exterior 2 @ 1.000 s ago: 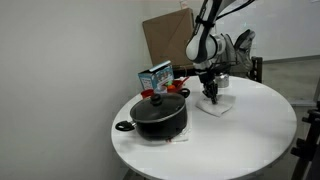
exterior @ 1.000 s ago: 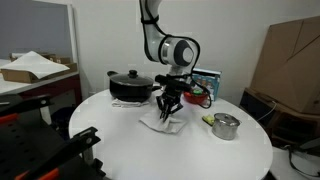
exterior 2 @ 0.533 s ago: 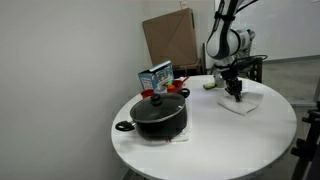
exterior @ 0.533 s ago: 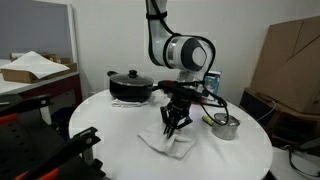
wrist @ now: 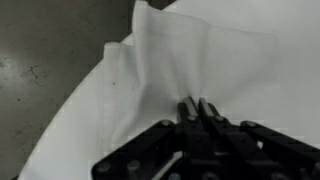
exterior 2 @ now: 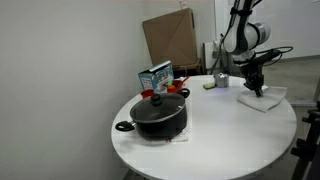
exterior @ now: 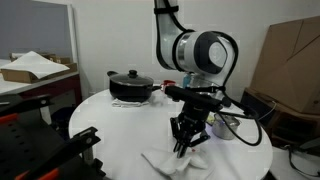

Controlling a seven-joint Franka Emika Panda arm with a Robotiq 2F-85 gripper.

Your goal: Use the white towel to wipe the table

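My gripper slides the pinched towel over the open tabletop toward the black pot next, then away, and releases it, since the towel sits near the table's edge.
The white towel (exterior: 176,161) lies crumpled on the round white table (exterior: 120,130), near its edge. It also shows in an exterior view (exterior 2: 266,98) and fills the wrist view (wrist: 190,60). My gripper (exterior: 186,145) points down at a slant with its fingertips pressed on the towel; it also appears in an exterior view (exterior 2: 260,89). In the wrist view the two fingers (wrist: 196,106) are closed together with a fold of towel pinched at their tips. The towel partly hangs over the table edge in the wrist view.
A black pot with a lid (exterior: 130,85) stands on the table, also shown in an exterior view (exterior 2: 158,115). A small metal pot (exterior: 228,125), a blue box (exterior 2: 154,78) and a red object (exterior 2: 178,88) sit behind. Cardboard boxes (exterior: 290,60) stand beyond.
My gripper has dragged the towel across the table from beside the black pot toward the table's edge, away from the pot. The pot and the other objects have not moved.
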